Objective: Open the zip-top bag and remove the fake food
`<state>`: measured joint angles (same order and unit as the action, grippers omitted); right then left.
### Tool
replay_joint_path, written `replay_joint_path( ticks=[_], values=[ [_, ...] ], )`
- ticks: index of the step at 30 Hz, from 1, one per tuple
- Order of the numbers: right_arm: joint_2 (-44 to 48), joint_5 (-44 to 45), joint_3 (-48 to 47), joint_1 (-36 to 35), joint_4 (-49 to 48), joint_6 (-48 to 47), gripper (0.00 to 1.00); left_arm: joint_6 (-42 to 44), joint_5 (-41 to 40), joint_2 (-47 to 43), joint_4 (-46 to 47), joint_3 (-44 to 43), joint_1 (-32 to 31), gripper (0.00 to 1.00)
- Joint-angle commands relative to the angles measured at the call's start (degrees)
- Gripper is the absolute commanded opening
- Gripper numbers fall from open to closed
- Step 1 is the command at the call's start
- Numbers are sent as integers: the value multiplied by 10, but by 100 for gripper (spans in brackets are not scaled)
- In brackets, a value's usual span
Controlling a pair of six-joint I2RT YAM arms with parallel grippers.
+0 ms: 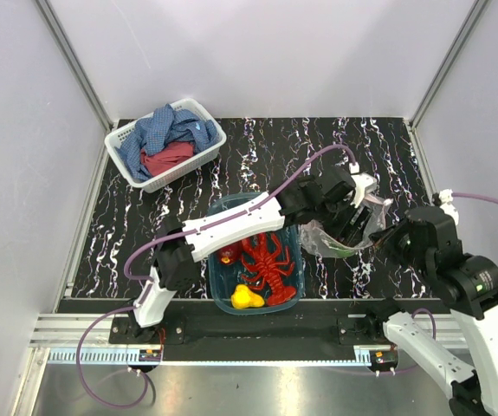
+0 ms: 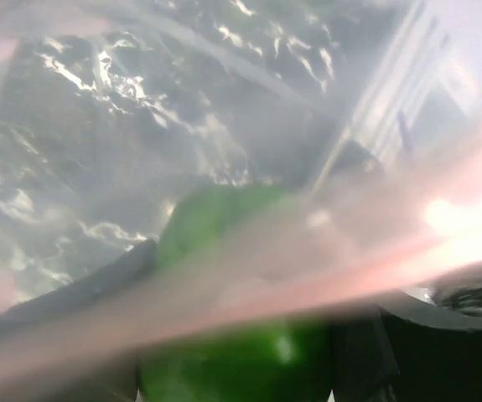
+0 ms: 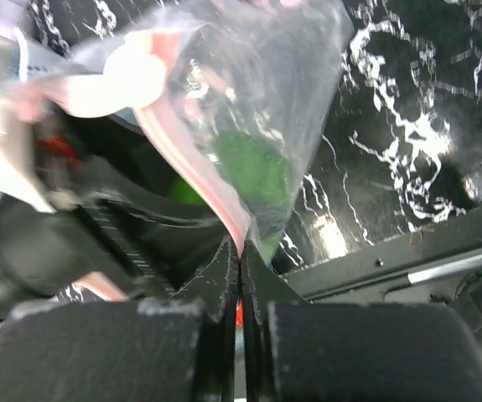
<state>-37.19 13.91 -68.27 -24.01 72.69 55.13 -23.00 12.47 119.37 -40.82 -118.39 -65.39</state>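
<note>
My left gripper should lift the pepper out, cross left in the top view to the tub's far end point(image 1: 228, 204), by the other food, lower and release it.
The zip-top bag point(image 1: 339, 236) hangs between my two grippers, right of the teal tub. My right gripper point(image 3: 242, 248) is shut on the bag's pinkish-red zip strip point(image 3: 182, 159) and holds the mouth edge; it also shows in the top view point(image 1: 387, 236). My left gripper point(image 1: 358, 221) reaches into the bag's mouth. In the left wrist view the green pepper point(image 2: 241, 360) sits between its dark fingers, inside the clear film point(image 2: 224, 126). The pepper also shows through the bag in the right wrist view point(image 3: 253, 167). The red lobster point(image 1: 270, 264), the yellow pear point(image 1: 247, 297) and a dark red fruit point(image 1: 228, 255) lie in the tub.
The teal tub point(image 1: 221, 208) stands at the front centre under my left arm. A white basket point(image 1: 126, 134) with blue and red cloths stands at the back left. White walls close in the table on three sides.
</note>
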Motion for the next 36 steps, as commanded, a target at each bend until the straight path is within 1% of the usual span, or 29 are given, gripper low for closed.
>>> replay_joint_path(
  ticks=[1, 3, 6, 9, 10, 12, 13, 15, 16, 18, 19, 20, 22, 23, 24, 25, 26, 30, 33, 34, 36],
  values=[
    [-42, 68, -66, -2, -12, -27, 0, 28, 22, -35, -3, 17, 3, 0],
    [-54, 70, -76, -2, -12, -41, 0, 27, 6, -44, -1, 43, 2, 0],
    [-64, 64, -64, -3, -14, -53, 0, 28, -10, -63, 6, 44, 2, 0],
    [-38, 38, -28, -2, -23, -58, 0, 31, -17, -70, 10, 4, 3, 0],
    [-33, 22, -21, -3, -27, -59, 0, 31, -21, -69, 11, -24, 3, 0],
    [-28, 2, -2, -2, -25, -60, 0, 38, -8, -63, 17, -53, 3, 0],
    [-26, -9, 1, -2, -19, -58, 0, 40, 9, -57, 35, -64, 4, 0],
    [-20, -13, 2, -2, -22, -53, 0, 33, 149, -59, 91, -41, 12, 0],
    [-18, -12, 1, -2, -25, -54, 0, 19, 192, -63, 139, -27, 17, 0],
    [-19, -9, -11, -2, -24, -65, 0, -22, 215, -71, 165, 3, 20, 0],
    [-21, -8, -14, -2, -23, -72, 0, -46, 218, -78, 193, 14, 31, 0],
    [-19, -8, -19, -2, -23, -85, 0, -112, 229, -81, 209, 35, 39, 0],
    [-12, 7, -21, -2, -12, -88, 0, -183, 237, -91, 262, 64, 66, 0],
    [-9, 12, -23, -2, -9, -92, 0, -259, 238, -94, 275, 81, 75, 0],
    [-4, 16, -24, -2, -7, -95, 0, -297, 248, -96, 293, 106, 82, 0],
    [-4, 21, -24, -2, -4, -97, 0, -329, 258, -96, 321, 114, 92, 0],
    [-5, 22, -27, -2, -3, -102, 0, -383, 283, -93, 332, 119, 95, 0],
    [-24, 33, -38, -3, -4, -114, 0, -454, 338, -82, 345, 119, 94, 0],
    [-37, 45, -46, -2, -12, -138, 0, -502, 350, -110, 404, 171, 95, 0],
    [-37, 48, -44, -3, -12, -143, 0, -509, 346, -128, 446, 197, 97, 0],
    [-25, 52, -28, -2, -17, -154, 0, -514, 337, -141, 479, 203, 97, 0]
  ],
)
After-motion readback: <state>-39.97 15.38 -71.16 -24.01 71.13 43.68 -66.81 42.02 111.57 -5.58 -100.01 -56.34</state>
